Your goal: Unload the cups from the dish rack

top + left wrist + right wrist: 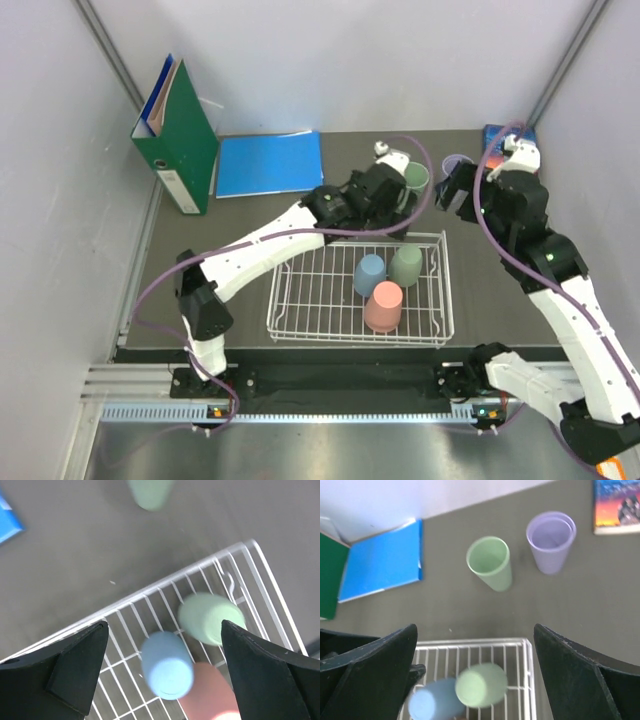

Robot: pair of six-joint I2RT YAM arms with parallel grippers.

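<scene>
Next, my left gripper should move down and shift over the racked sage green cup (405, 266) (209, 617), since that cup sits below it and to the right in its wrist view.
The white wire dish rack (300, 335) holds three upside-down cups: dusty blue (369, 273), sage green (406, 265) and salmon pink (383, 305). Behind the rack a second sage green cup (417, 178) and a lavender cup (551, 542) stand upright on the table. My left gripper (400, 205) is open and empty above the rack's far edge; its view shows the blue cup (167, 665), green cup (210, 617) and pink cup (207, 695) below it. My right gripper (455, 188) is open and empty above the table behind the rack's far right corner (520, 642).
A green binder (175, 135) stands at the back left with a blue folder (270, 163) lying beside it. A book (617, 505) lies at the back right by the lavender cup. Walls close in the table on three sides.
</scene>
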